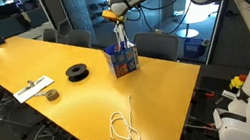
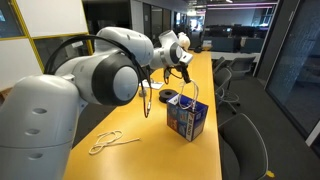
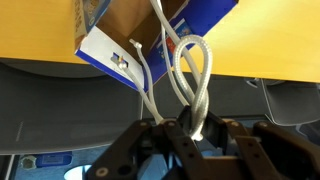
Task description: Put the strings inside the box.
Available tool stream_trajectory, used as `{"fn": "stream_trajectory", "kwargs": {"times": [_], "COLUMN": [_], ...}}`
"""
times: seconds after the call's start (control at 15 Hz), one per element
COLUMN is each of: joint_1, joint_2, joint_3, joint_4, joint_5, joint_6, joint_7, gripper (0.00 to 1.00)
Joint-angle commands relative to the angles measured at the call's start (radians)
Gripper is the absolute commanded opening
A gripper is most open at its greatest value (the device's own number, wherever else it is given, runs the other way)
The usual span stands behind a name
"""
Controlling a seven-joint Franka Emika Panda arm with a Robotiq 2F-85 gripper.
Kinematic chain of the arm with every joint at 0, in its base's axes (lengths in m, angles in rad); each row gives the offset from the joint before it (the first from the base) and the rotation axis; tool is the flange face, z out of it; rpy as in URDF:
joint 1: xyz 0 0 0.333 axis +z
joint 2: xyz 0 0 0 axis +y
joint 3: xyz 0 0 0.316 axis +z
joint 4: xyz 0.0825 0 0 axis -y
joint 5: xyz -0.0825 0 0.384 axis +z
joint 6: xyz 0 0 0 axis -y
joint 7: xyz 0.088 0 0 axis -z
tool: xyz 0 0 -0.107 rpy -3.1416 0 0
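The blue box's open top [image 1: 118, 48] [image 3: 133, 20] is below my gripper, and the string's held loop is still above the box's rim. My gripper should go down to it next and let go.
My gripper [image 1: 114, 14] hangs above the box [image 1: 122, 60], shut on one of the strings [image 1: 120, 36]. This cream cord dangles in loops from the jaws down into the open top of the blue box [image 2: 186, 118]. In the wrist view the gripper [image 3: 196, 126] pinches the doubled cord [image 3: 190, 75], and the box [image 3: 110, 52] lies at an angle beyond it. A second string [image 1: 124, 126] lies in a loose tangle on the yellow table, near the front edge, and is also visible in an exterior view [image 2: 105, 142].
A black round spool [image 1: 78, 72] sits on the table [image 1: 168, 88] beside the box. A white flat item [image 1: 35, 89] lies farther along with a small dark piece next to it. Office chairs line both long edges of the table.
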Motion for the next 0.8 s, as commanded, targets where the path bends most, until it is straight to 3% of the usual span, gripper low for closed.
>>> {"fn": "stream_trajectory", "kwargs": {"times": [0.0, 0.67, 0.73], "joint_1": [-0.042, -0.093, -0.096], "joint_2": [0.112, 0.319, 0.331], "joint_3": [0.029, 0.070, 0.070], "joint_4": [0.152, 0.370, 0.388], "joint_5": [0.095, 0.268, 0.275], "joint_6": [-0.036, -0.106, -0.118], "joint_7": [-0.100, -0.299, -0.307], "gripper": [0.06, 0.06, 0.36]}}
